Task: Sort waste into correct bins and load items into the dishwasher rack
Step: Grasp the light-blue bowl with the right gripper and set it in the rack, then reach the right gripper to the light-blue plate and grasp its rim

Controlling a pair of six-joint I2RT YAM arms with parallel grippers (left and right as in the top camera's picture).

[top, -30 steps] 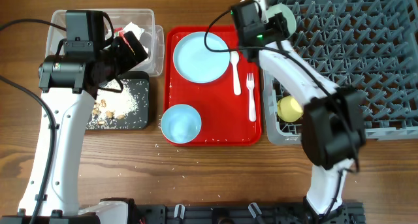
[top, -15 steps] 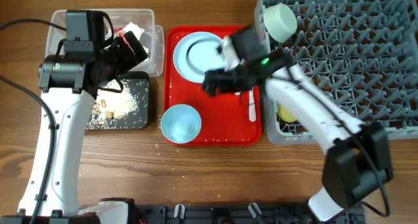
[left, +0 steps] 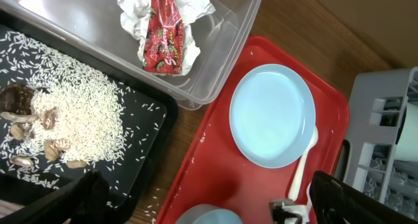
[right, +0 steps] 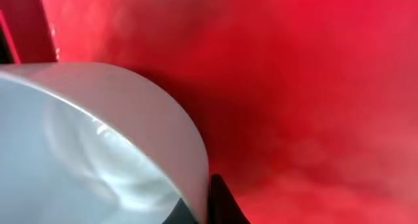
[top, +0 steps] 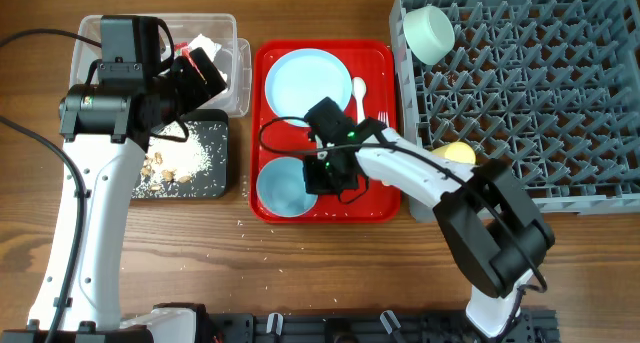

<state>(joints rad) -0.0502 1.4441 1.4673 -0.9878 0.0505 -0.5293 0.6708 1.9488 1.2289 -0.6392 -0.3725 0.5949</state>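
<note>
My right gripper should next lift the light blue bowl outward over the grey rack [top: 540, 83], lower it and release it beside the pale green bowl, since the rack's wires are empty there.
My right gripper [top: 320, 175] is down on the red tray, shut on the right rim of the light blue bowl [top: 278, 188]. In the right wrist view the bowl's wall [right: 130, 119] sits between my two dark fingers [right: 222, 201], one inside and one outside. The light blue plate [top: 305, 86], the white spoon [top: 360, 91] and the fork [top: 382, 117] lie on the tray. A pale green bowl [top: 428, 31] and a yellow cup [top: 455, 153] sit in the grey rack [top: 540, 83]. My left gripper [left: 215, 204] hangs open above the black tray's [top: 212, 183] edge.
The clear tub [left: 228, 34] holds the crumpled napkin with its red wrapper [left: 166, 31]. Rice and brown scraps [left: 65, 119] cover the black tray. Loose grains lie on the wood between the black tray and the red tray [top: 385, 208]. My right arm stretches across the tray's right side.
My right arm swung from the rack's far corner across the tray down to the blue bowl and shut on its rim. The left arm has not moved.
</note>
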